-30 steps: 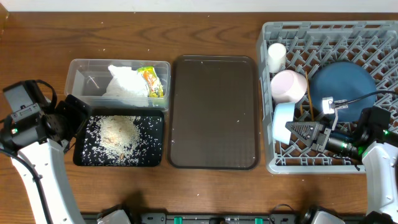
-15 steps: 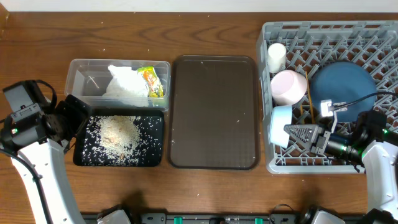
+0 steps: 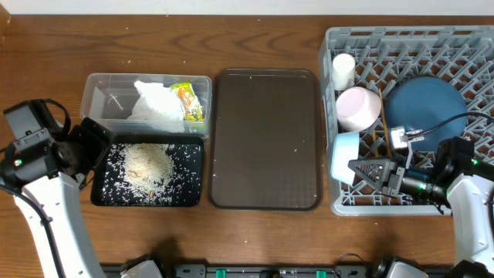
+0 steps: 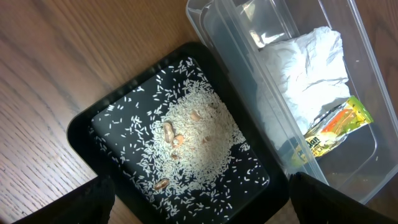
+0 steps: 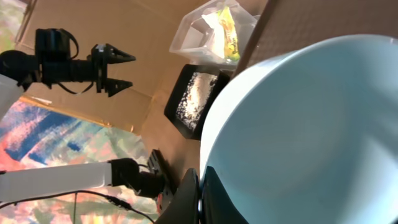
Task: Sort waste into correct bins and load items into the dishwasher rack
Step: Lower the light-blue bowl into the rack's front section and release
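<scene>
My right gripper shifts to the right in the overhead view next, turning the light-blue bowl onto the rack's empty wires, since it overhangs the rack's side.
My right gripper (image 3: 364, 169) (image 5: 200, 198) is shut on the rim of the small light-blue bowl (image 3: 344, 154) (image 5: 311, 118) and holds it on edge at the front left of the grey dishwasher rack (image 3: 409, 45). The rack also holds the dark-blue plate (image 3: 426, 102), the pale pink bowl (image 3: 356, 108), the cream cup (image 3: 343, 69) and the chopsticks (image 3: 378, 127). My left gripper (image 3: 91, 145) (image 4: 199, 214) is open and empty over the black tray (image 3: 194, 154) (image 4: 93, 118) of rice (image 3: 147, 166) (image 4: 193, 134). The clear tub (image 3: 100, 96) (image 4: 249, 37) holds the napkin (image 3: 157, 102) (image 4: 305, 68) and the wrapper (image 3: 187, 102) (image 4: 333, 127).
The brown serving tray (image 3: 265, 139) lies between the bins and the rack, with a few stray rice grains on it. Stray grains also lie in the black tray. The rack reaches the table's right edge.
My right gripper has shifted a little left and toward the front with the light-blue bowl, which now stands more on edge. The left arm has not moved.
</scene>
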Robot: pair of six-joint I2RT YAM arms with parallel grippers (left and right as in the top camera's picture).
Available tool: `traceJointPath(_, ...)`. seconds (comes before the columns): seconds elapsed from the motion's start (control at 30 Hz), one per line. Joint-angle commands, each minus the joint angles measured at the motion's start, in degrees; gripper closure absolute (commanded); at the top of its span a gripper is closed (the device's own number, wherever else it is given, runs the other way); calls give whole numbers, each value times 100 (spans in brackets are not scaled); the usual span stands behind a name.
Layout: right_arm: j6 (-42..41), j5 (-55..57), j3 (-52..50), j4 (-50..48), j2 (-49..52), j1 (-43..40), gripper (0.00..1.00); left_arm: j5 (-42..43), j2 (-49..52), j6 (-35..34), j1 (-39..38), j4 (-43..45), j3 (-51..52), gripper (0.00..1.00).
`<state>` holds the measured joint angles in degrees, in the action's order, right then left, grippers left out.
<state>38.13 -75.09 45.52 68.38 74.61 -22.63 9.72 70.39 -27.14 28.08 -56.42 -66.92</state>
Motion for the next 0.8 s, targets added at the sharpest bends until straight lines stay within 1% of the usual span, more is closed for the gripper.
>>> traceJointPath(0.0, 116, 625, -44, 2, 31, -114, 99, -33, 2, 31, 24, -11, -103, 8)
traceJointPath(0.3, -210, 640, -44, 26, 31, -221, 99, -33, 0, 31, 24, -11, -103, 8)
traceJointPath(0.53, -634, 916, -44, 17, 31, -275, 99, -33, 0, 31, 24, -9, -103, 8)
traceJointPath(0.77, -669, 1220, -44, -55, 31, -516, 99, -33, 2, 31, 24, -9, -103, 8)
